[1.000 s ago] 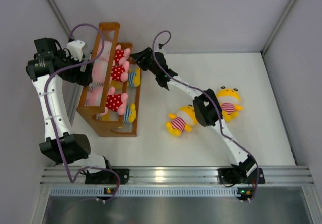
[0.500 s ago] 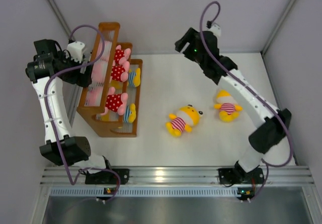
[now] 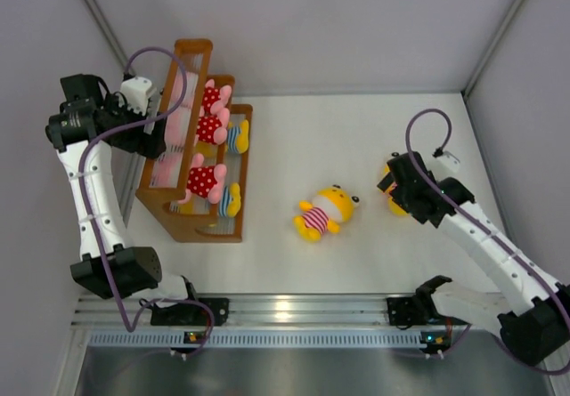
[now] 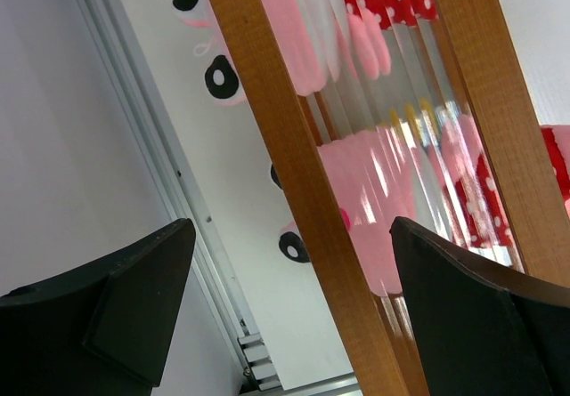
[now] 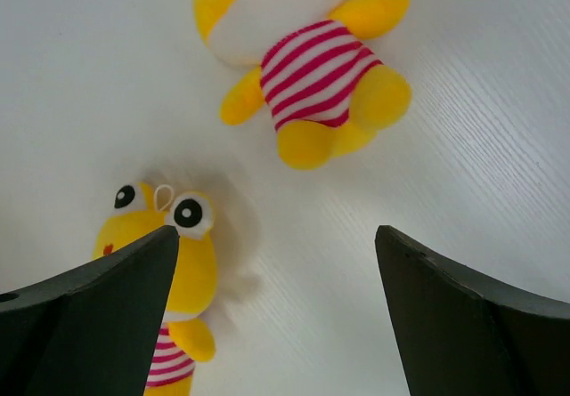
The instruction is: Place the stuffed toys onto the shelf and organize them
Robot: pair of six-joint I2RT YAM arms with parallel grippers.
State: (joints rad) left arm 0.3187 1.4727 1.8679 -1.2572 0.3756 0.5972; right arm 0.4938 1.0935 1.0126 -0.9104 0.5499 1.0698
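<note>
The right gripper moves down toward the table next, onto the leg of the yellow-headed toy beneath it, because that leg juts toward the gripper's open fingers.
The brown wooden shelf stands at the left with several toys on its tiers: red white-dotted ones and blue-striped ones. A yellow-headed toy in pink-and-white stripes lies on the table's middle. A second one lies to its right, mostly hidden under my right gripper. The right wrist view shows both, one at the top and one at lower left; my right gripper is open and empty above the table between them. My left gripper is open behind the shelf, a wooden rail between its jaws.
White walls enclose the table on three sides, and the left wall's metal strip runs close behind the shelf. The arms' base rail runs along the near edge.
My right arm has swung away from the shelf, across the back, and come down over the right-hand yellow toy. My left arm has barely moved.
</note>
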